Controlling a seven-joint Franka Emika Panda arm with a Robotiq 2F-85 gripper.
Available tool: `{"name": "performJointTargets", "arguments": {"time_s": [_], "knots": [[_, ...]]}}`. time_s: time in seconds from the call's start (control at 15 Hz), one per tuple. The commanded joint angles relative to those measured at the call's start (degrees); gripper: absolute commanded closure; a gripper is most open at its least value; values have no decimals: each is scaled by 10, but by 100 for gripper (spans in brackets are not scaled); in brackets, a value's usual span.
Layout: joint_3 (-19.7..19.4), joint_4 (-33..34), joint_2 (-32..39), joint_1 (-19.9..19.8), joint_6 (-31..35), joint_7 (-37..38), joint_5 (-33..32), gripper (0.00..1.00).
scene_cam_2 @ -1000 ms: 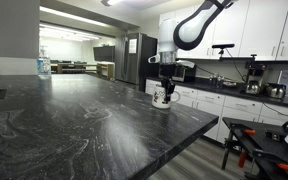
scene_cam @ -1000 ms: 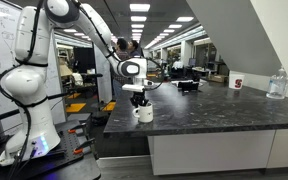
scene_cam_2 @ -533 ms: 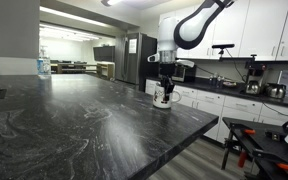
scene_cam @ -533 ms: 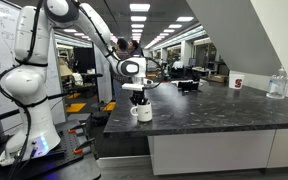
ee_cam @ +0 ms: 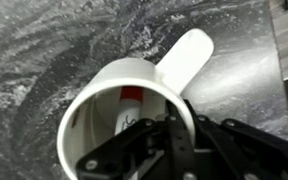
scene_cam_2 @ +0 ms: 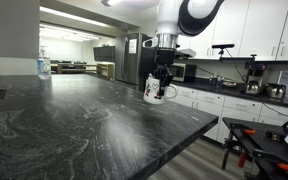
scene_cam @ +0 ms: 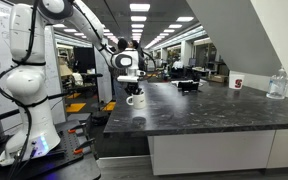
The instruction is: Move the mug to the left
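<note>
My gripper will next carry the mug (scene_cam: 134,98) outward from the close edge, then down to release.
The white mug (scene_cam: 134,98) hangs in my gripper (scene_cam: 131,91) above the near left corner of the dark marbled countertop (scene_cam: 204,110). It also shows lifted and tilted in an exterior view (scene_cam_2: 155,89), under the gripper (scene_cam_2: 162,78). In the wrist view I look down into the mug (ee_cam: 114,95); its handle (ee_cam: 187,55) points up and right, and a red-and-white object (ee_cam: 130,105) lies inside. My gripper (ee_cam: 169,135) is shut on the mug's rim, one finger inside and one outside the wall.
A white container with a red mark (scene_cam: 237,83), a clear jug (scene_cam: 276,84) and a dark object (scene_cam: 188,85) stand far along the counter. The counter's edge (scene_cam_2: 209,122) lies close to the mug. Appliances (scene_cam_2: 252,80) line the back wall counter.
The gripper has lifted the mug off the countertop and carried it up and to the left; half a second ago it still stood on the surface.
</note>
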Motion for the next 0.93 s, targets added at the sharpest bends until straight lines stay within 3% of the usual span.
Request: {"name": "performJointTargets", "arguments": {"time_s": [0.0, 0.33, 0.87], "knots": [[15, 0, -13, 11, -11, -44, 43, 98], [16, 42, 14, 22, -19, -29, 37, 98], [13, 190, 125, -5, -60, -27, 32, 98]]}}
